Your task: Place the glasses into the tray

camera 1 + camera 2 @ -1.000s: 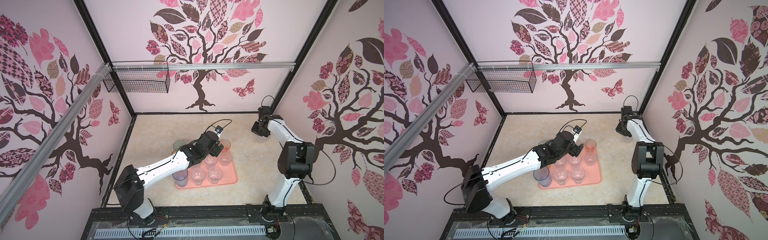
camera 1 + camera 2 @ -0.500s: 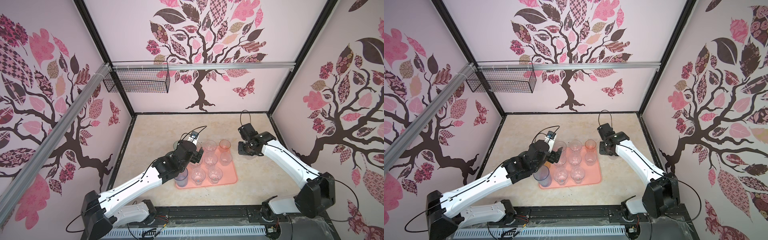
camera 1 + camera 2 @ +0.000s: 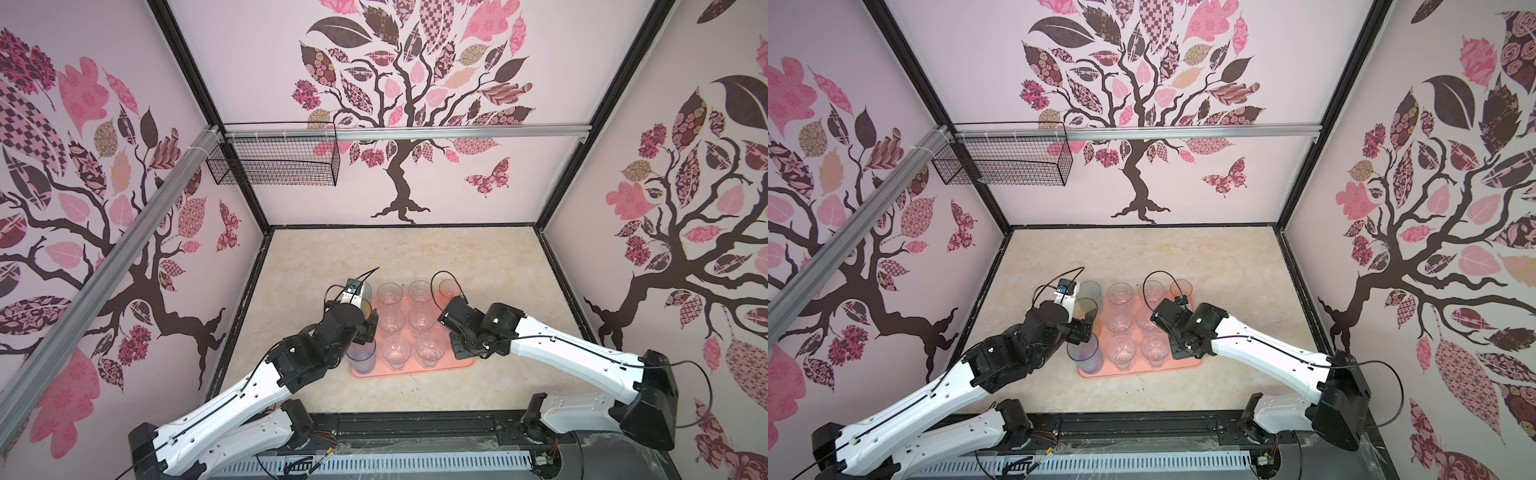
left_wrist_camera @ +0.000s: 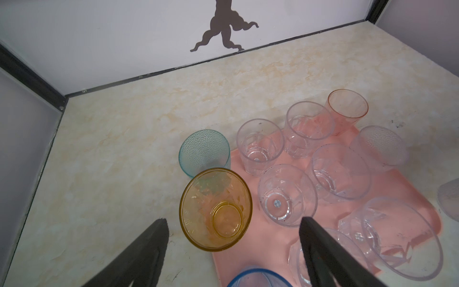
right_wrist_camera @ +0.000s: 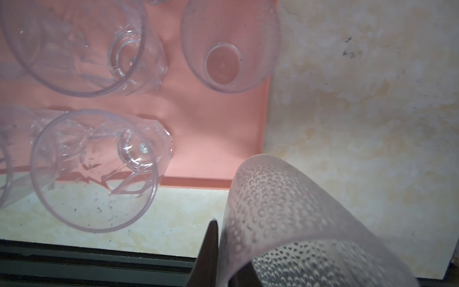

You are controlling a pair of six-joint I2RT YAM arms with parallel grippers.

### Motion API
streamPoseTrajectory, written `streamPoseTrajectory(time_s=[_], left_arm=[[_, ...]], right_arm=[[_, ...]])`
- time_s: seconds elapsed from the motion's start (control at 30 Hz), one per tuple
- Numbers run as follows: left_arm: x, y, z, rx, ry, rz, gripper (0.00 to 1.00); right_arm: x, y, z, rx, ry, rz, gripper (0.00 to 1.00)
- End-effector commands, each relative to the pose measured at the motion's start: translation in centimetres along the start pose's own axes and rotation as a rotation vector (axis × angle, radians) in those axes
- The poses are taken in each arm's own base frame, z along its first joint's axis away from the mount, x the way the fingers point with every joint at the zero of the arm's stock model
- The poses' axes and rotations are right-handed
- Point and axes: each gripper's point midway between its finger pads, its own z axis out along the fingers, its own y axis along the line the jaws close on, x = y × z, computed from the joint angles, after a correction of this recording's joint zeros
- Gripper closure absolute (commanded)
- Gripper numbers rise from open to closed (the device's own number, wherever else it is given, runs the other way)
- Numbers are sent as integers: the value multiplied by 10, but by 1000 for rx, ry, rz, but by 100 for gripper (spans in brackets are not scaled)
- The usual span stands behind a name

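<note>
My right gripper should next go down onto the tray's bare near corner and let go of the dimpled glass, since that empty spot is below it beside the clear glasses.
The salmon-pink tray holds several clear glasses standing upright. A blue glass stands at its near left corner and a pinkish-orange glass at its far right. An amber glass stands at the tray's left edge, and a teal glass stands just behind it. My left gripper hangs open just short of the amber glass, touching nothing. My right gripper is shut on the rim of a clear dimpled glass, held upright over the tray's near right corner.
A black wire basket hangs from the aluminium rail at the back left. Patterned walls close in the beige table on three sides. A black rail runs along the front edge.
My right arm has swung from the back right down to the tray's right side. My left gripper has drawn back from over the tray toward the front left.
</note>
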Motion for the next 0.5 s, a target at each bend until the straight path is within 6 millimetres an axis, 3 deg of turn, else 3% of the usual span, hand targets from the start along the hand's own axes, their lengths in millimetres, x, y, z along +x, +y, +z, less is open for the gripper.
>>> streamPoseTrajectory(time_s=[0.0,0.47], left_arm=[[19,11,-1,-35,38,-7,14],[24,8,1,-25,50,-34,14]], right_arm=[[1,17,11,-13,9,24,99],[8,31,42,-27,35,-67,100]])
